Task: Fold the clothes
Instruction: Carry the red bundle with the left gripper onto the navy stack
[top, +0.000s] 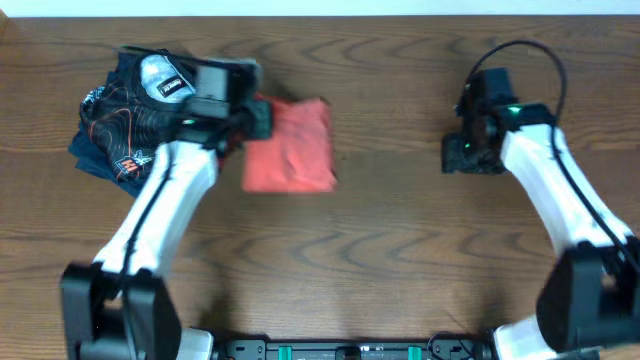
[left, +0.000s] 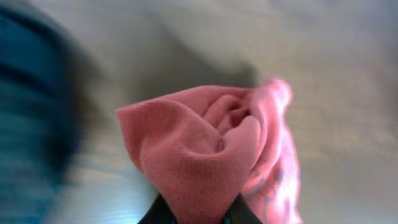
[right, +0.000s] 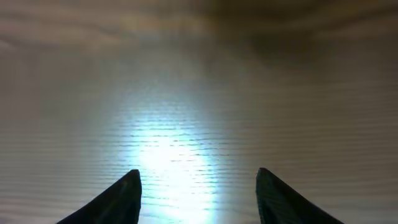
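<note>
I will next lift the red T-shirt, already folded compact, with my left gripper and carry it to the left in the overhead view, onto the navy garment.
The clothes, a coral-red T-shirt, hang folded from my left gripper above the wooden table, left of centre. My left gripper is at the shirt's upper left corner and is shut on a bunch of its fabric. In the left wrist view that red cloth bulges out from between the dark jaws, which hold it at the bottom edge. My right gripper hovers over bare wood at the right. Its two dark fingertips stand apart with nothing between them.
A dark navy garment with orange line print lies crumpled at the back left, just beside the left arm. It shows as a blurred blue mass in the left wrist view. The table's far edge runs along the top.
</note>
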